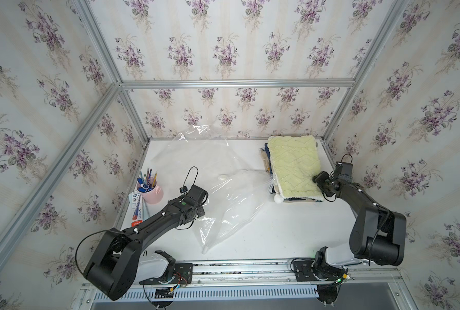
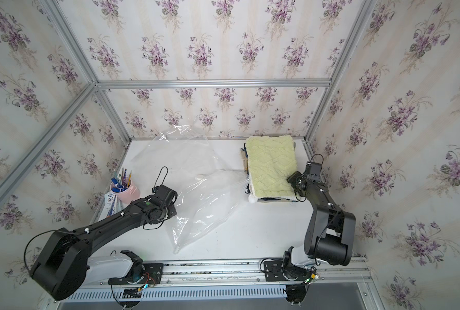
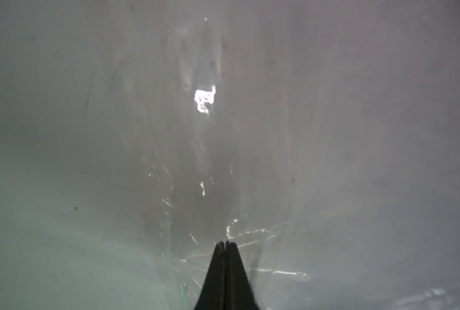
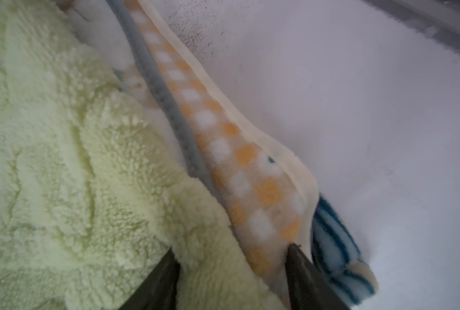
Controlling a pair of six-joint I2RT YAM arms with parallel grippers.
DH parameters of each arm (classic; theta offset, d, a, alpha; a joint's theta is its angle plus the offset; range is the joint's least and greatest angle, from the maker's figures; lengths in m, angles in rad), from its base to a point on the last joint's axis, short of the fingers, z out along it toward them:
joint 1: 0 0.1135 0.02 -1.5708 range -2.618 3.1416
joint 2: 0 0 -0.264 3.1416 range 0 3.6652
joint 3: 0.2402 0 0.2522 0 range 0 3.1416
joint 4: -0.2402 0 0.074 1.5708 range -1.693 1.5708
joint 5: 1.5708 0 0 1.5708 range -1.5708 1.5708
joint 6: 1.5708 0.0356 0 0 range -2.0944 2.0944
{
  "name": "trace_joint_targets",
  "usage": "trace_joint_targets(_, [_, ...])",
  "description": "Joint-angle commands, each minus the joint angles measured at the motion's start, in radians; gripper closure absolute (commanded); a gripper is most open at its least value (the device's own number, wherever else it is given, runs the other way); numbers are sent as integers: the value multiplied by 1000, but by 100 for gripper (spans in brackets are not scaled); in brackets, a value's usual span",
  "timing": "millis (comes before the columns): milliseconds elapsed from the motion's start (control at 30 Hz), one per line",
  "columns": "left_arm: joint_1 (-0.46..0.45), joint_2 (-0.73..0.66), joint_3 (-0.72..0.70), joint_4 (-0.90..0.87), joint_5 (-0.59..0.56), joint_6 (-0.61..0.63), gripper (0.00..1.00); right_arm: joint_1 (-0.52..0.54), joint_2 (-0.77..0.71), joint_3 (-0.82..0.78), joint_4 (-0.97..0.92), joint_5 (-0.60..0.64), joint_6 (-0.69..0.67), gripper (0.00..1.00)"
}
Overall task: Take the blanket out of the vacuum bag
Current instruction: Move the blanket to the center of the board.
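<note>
The left gripper will next rise a little, edge outward over the bag's film (image 1: 212, 196) and then open to let go of it, since the blanket (image 1: 294, 166) is already outside the bag.
The vacuum bag (image 1: 223, 193) (image 2: 204, 198) lies flat and see-through on the white table, with its round white valve cap (image 1: 222, 177) facing up. The blanket (image 1: 294, 166) (image 2: 272, 166), pale green fleece, lies outside the bag on top of a folded stack at the back right. Under it are an orange-check layer (image 4: 223, 150) and a blue-striped one (image 4: 333, 236). My left gripper (image 3: 225, 243) is shut on the bag's film at its left edge, and creases spread from its tips. My right gripper (image 4: 233, 247) stands open astride the stack's near right corner (image 1: 320, 179).
A pink cup of pens (image 1: 149, 190) and a flat carton (image 1: 137, 206) stand at the table's left edge. Wallpapered walls with aluminium posts close in the back and both sides. The arms' base rail (image 1: 250, 268) runs along the front.
</note>
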Motion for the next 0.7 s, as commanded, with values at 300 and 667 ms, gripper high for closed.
trace_joint_targets(300, [38, 153, 147, 113, 17, 157, 100, 107, 113, 53, 119, -58, 121, 42])
trace_joint_targets(667, [48, -170, 152, -39, -36, 187, 88, 150, 165, 137, 114, -174, 79, 42])
